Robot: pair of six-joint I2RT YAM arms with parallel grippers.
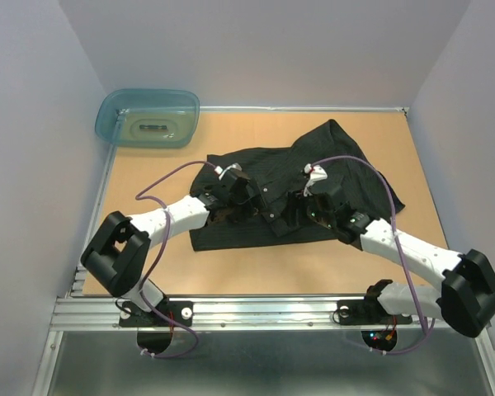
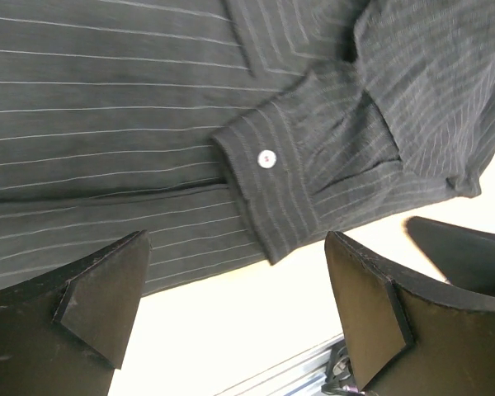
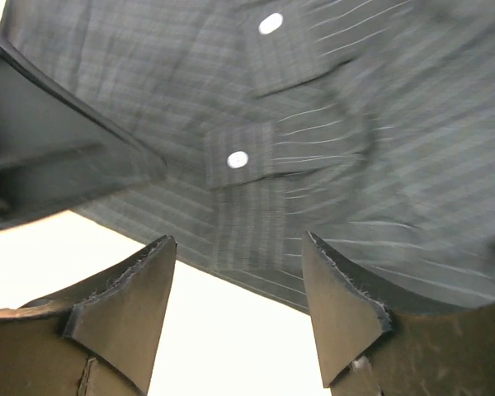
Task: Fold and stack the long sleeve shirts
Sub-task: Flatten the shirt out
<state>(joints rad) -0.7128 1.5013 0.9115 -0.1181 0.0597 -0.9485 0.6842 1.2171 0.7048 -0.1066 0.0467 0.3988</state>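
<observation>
Next, my left gripper lowers rightward in the top view and closes beside the cuff's button, since the buttoned cuff lies crooked across the shirt's body.
One long sleeve shirt (image 1: 313, 169), black with thin pinstripes, lies crumpled across the middle of the wooden table (image 1: 181, 264). Both grippers hover over its near edge, close together. My left gripper (image 1: 233, 191) is wide open in the left wrist view (image 2: 235, 239), with nothing between its fingers (image 2: 107, 289). A buttoned cuff (image 2: 272, 177) lies just beyond them on the shirt's body (image 2: 107, 124). My right gripper (image 1: 301, 206) is open too (image 3: 238, 239) and holds nothing. Just ahead of its fingertips lie a cuff and a pale button (image 3: 238, 159) on the shirt (image 3: 379, 165).
A translucent teal tub (image 1: 148, 118) stands in the far left corner. An aluminium rail (image 1: 264, 309) runs along the near edge. White walls close in the table on three sides. Purple cables (image 1: 161, 186) loop above each arm.
</observation>
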